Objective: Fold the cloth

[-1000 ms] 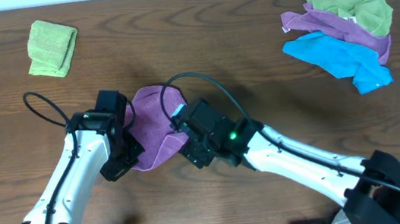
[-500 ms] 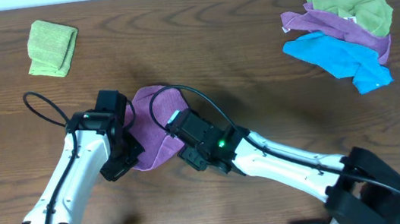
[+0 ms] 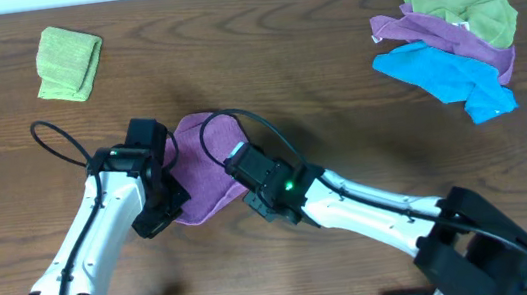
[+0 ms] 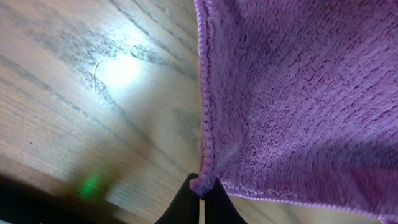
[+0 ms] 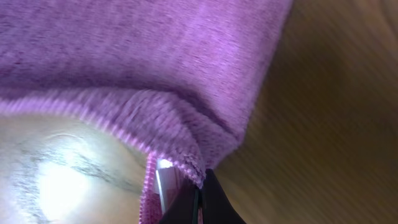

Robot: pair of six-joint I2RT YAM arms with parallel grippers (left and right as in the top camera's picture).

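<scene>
Both grippers are holding the cloth, so the robot's left gripper should next rise and move outward with it; the cloth will then slip out of the left gripper in the air, leaving the cloth hanging from the right gripper.
A purple cloth (image 3: 208,169) lies on the wooden table in the middle of the overhead view, between my two arms. My left gripper (image 3: 173,211) is shut on the cloth's near-left corner. In the left wrist view the hem corner of the cloth (image 4: 298,93) is pinched between the black tips of that gripper (image 4: 202,186). My right gripper (image 3: 244,192) is at the near-right corner. In the right wrist view, the tips of this gripper (image 5: 200,182) are closed on the bunched hem of the cloth (image 5: 137,50).
A folded light-green cloth (image 3: 69,63) sits at the far left. At the far right lies a heap of a green cloth (image 3: 473,11), a purple one (image 3: 441,37) and a blue one (image 3: 440,70). A black cable loop (image 3: 56,143) lies left of the left arm.
My right gripper has moved down to the cloth's near-right corner and closed on it. The left gripper has kept its hold without moving.
</scene>
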